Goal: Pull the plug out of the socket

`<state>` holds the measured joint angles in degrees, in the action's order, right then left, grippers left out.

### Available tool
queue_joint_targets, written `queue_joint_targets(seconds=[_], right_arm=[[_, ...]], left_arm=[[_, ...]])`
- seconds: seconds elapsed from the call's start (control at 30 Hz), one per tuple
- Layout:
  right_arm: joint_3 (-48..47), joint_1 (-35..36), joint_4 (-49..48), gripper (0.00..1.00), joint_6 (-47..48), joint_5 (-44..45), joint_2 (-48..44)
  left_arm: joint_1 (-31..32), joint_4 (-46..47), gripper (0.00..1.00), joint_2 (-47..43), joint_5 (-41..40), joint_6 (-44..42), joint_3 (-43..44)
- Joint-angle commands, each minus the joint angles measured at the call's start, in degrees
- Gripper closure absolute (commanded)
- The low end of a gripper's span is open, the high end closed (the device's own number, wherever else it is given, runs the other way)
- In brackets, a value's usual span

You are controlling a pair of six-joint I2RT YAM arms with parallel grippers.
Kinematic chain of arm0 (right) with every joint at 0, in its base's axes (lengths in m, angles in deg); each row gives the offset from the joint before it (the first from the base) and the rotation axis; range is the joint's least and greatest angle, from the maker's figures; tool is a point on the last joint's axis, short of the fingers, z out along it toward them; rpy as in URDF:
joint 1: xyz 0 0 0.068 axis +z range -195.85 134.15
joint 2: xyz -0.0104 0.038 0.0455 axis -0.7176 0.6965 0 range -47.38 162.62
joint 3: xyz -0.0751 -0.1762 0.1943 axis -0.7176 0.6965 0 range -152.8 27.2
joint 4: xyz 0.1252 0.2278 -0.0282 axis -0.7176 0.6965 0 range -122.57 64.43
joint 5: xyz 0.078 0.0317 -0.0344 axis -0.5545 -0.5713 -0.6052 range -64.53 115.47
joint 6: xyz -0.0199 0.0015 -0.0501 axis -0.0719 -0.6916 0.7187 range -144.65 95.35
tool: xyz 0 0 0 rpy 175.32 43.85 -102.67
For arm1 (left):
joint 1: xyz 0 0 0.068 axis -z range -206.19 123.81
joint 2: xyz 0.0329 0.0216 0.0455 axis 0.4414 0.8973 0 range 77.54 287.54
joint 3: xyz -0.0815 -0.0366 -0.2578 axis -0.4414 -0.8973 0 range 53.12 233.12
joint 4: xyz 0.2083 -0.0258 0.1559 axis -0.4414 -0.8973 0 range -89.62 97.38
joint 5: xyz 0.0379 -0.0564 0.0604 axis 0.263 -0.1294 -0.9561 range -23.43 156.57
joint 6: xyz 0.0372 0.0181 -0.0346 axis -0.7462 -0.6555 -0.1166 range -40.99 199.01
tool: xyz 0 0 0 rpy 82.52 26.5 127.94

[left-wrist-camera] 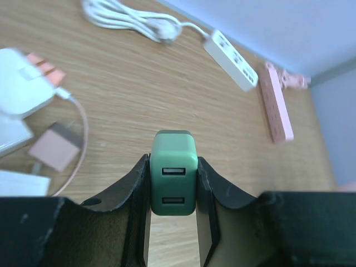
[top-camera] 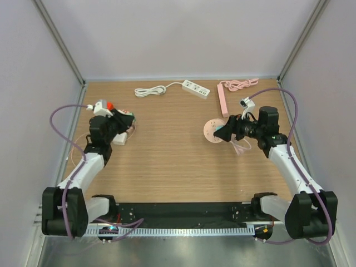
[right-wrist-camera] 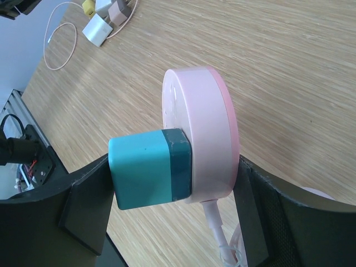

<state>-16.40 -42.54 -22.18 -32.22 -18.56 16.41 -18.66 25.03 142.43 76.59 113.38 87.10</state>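
My left gripper goes down and to the left in the top view next and releases the plug on the tabletop by the white adapters, which lies that way.
In the right wrist view a round pink socket (right-wrist-camera: 206,133) has a teal plug (right-wrist-camera: 147,175) seated in its face. My right gripper (right-wrist-camera: 173,194) is shut across both: one finger presses the plug's outer end, the other the socket's back. In the top view the pair sits at centre right, socket (top-camera: 210,132) and plug (top-camera: 221,134), at my right gripper (top-camera: 225,132). My left gripper (left-wrist-camera: 173,186) is shut on a green two-port USB plug (left-wrist-camera: 173,172), held above the table at the left (top-camera: 127,118).
A white power strip (top-camera: 196,88) with coiled cord (top-camera: 149,90) and a pink power strip (top-camera: 222,100) with cable (top-camera: 240,84) lie at the back. White and pink-brown adapters (left-wrist-camera: 54,147) with a thin cable lie by the left gripper. Grey walls enclose the table.
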Motion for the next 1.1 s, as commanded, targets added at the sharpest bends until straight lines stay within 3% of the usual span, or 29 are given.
queue_joint_targets(seconds=[0.0, 0.33, 0.67, 1.07], right_arm=[[-3.08, -0.06, -3.98, 0.99, 0.98, -2.46, -0.86], [-3.16, -0.15, -4.06, 0.99, 0.89, -2.81, -0.51], [-3.25, -0.32, -4.06, 0.99, 0.98, -3.08, -0.07], [-3.52, -0.41, -4.06, 0.99, 0.89, -3.43, 0.37]], left_arm=[[-10.64, 8.27, 1.0, 2.52, 5.69, 17.45, -2.16], [-25.44, 14.86, 1.0, 19.04, 14.4, 26.97, 1.44], [-30.12, 9.86, 0.87, 32.5, 15.56, 26.28, 11.19], [-30.12, 2.22, 0.55, 34.26, 12.83, 21.1, 15.42]])
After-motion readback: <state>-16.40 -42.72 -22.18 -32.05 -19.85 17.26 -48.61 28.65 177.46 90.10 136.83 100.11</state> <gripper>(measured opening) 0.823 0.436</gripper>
